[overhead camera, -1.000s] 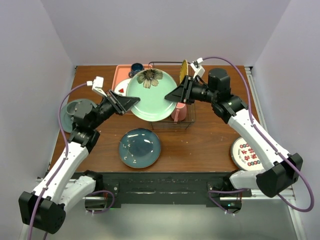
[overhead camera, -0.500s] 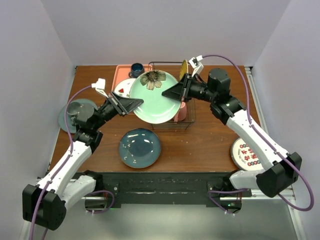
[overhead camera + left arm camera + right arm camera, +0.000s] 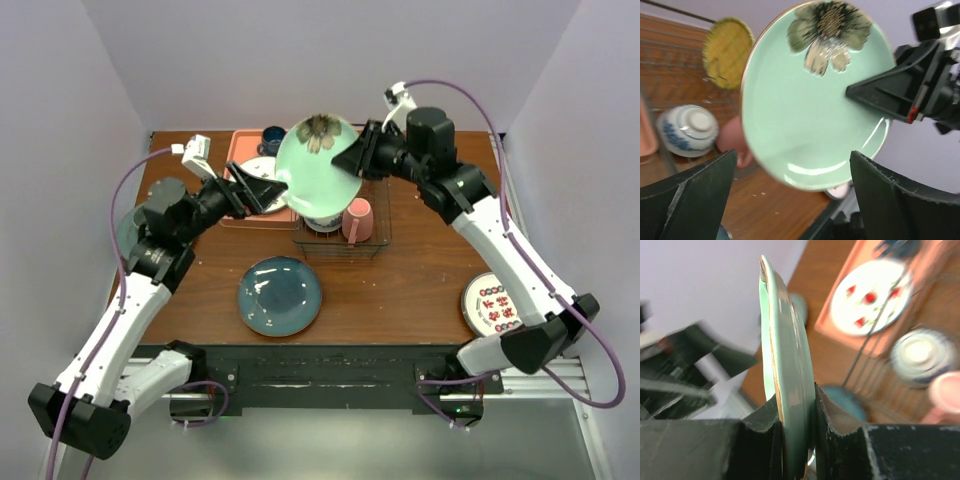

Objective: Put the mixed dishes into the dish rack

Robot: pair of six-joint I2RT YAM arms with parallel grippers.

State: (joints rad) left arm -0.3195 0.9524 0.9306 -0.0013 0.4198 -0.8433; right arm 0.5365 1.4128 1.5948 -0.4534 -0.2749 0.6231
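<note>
I need to lower my right gripper next into the rack's open space beside the yellow plate, turn the mint-green plate upright and let go of it.
A mint-green plate with a flower (image 3: 313, 170) hangs tilted above the dish rack (image 3: 378, 238). My right gripper (image 3: 352, 163) is shut on its right rim. The right wrist view shows that plate (image 3: 785, 355) edge-on between the pads of my right gripper (image 3: 794, 412). My left gripper (image 3: 264, 190) stands open just left of the plate, which lies clear of both fingers of the left gripper (image 3: 793, 162). In the rack are a pink mug (image 3: 357, 220), a blue-and-white bowl (image 3: 687, 131) and an upright yellow plate (image 3: 729, 52).
A teal plate (image 3: 280, 295) lies on the table in front of the rack. The pink tray (image 3: 238, 150) at the back holds a white plate with red marks (image 3: 870, 297). Another white plate (image 3: 493, 303) lies at the right, under the right arm.
My left gripper has opened and let go of the green plate, rising slightly. The right arm has raised the plate and tipped it more upright over the rack.
</note>
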